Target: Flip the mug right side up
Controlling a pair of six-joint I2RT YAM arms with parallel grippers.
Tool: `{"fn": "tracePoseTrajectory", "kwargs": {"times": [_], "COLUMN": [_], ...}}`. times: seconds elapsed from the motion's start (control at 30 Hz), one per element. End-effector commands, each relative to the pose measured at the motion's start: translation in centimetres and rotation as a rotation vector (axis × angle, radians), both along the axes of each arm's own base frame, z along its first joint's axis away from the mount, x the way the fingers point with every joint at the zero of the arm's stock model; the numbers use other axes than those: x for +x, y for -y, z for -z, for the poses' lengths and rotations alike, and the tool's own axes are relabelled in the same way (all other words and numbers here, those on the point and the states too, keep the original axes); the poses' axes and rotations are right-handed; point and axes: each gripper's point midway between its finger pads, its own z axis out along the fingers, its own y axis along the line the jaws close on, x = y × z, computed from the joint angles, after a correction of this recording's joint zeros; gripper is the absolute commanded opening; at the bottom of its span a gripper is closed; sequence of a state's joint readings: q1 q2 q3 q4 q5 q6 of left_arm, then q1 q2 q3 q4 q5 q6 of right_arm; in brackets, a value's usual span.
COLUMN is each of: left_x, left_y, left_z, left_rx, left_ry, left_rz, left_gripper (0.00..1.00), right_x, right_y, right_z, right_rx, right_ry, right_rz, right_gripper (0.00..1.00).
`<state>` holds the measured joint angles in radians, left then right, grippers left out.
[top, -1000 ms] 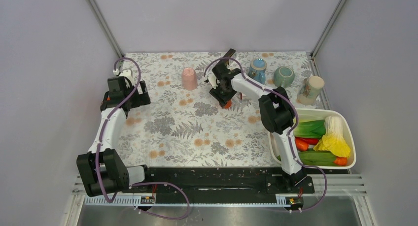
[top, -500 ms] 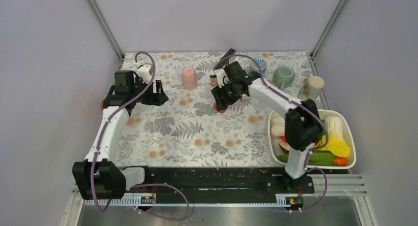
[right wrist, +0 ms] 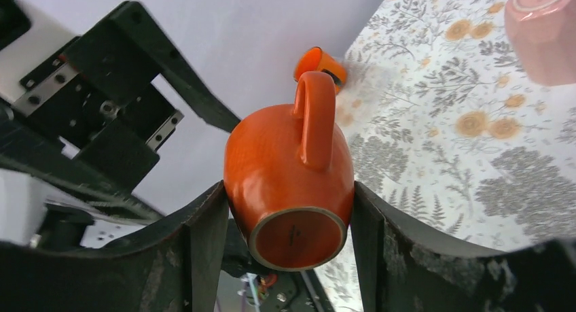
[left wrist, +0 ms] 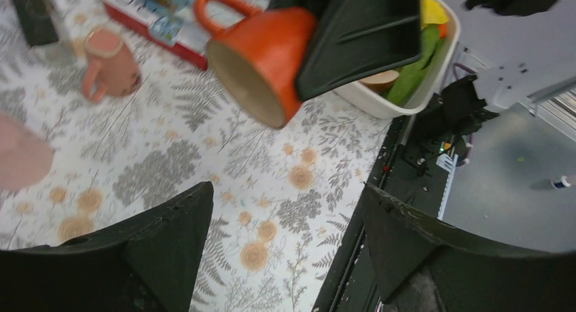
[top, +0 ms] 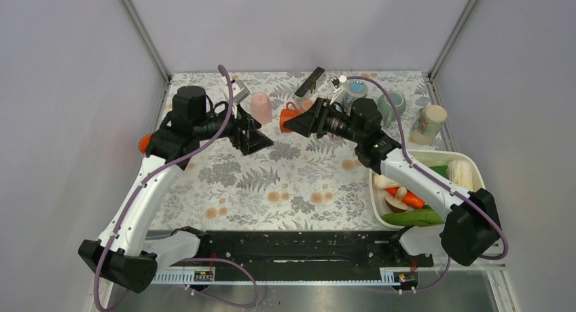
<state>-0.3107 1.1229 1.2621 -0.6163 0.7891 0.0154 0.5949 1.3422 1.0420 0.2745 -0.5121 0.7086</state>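
Observation:
The mug's opening faces my left gripper, to the mug's left in the top view, so I should move there, straddle the mug's rim (top: 282, 129) (left wrist: 279, 122) opposite the handle and close.
An orange mug (top: 288, 117) hangs in the air above the middle-back of the table. It lies on its side, handle up. My right gripper (top: 297, 122) is shut on the mug's body near its base. In the right wrist view the mug (right wrist: 292, 183) sits between both fingers (right wrist: 204, 244), base toward the camera. My left gripper (top: 261, 136) is open and empty just left of the mug, apart from it. In the left wrist view the mug's open mouth (left wrist: 248, 81) faces my left gripper (left wrist: 285, 189).
An upside-down pink mug (top: 261, 108) stands at the back. A blue mug (top: 354, 94), a green cup (top: 390, 105) and a beige mug (top: 428, 124) stand at the back right. A white tray (top: 487, 206) holds vegetables at the right. An orange mug (top: 144, 144) lies at the left.
My right gripper has lifted the orange mug off the table and tipped it sideways, moving left. My left arm has swung right and now faces the mug.

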Motion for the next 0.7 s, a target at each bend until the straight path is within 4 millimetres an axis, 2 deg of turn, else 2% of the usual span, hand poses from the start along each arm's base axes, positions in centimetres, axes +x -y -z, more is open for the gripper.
{"fn": "tracePoseTrajectory", "kwargs": {"times": [0.0,0.1,0.23,0.43,0.57,0.67], "left_x": [-1.5,-2.0,-2.1,-3.1,-3.7,-4.5], "left_y": [2.7,4.1,4.9,5.5,5.5,5.7], "left_z": [-5.6,-5.0,-4.7,-7.0,-7.5,-8.2], "left_rx": [-0.085,-0.053,-0.035,-0.076,-0.067,-0.083], "left_ry": [0.201,0.234,0.280,0.351,0.383,0.410], "left_rz": [0.078,0.115,0.133,0.195,0.237,0.291], "left_gripper": [0.82,0.82,0.82,0.84,0.84,0.89], "right_x": [-2.9,-4.0,-5.4,-5.6,-5.8,-5.7], "right_y": [1.4,2.3,2.5,2.9,3.2,3.3], "right_z": [-9.0,-10.1,-11.2,-11.4,-11.7,-11.5], "right_rx": [0.298,0.342,0.355,0.347,0.352,0.351], "right_ry": [0.111,0.121,0.126,0.132,0.137,0.131], "right_rz": [0.021,0.037,0.012,0.035,0.042,0.056], "right_gripper": [0.00,0.00,0.00,0.00,0.00,0.00]}}
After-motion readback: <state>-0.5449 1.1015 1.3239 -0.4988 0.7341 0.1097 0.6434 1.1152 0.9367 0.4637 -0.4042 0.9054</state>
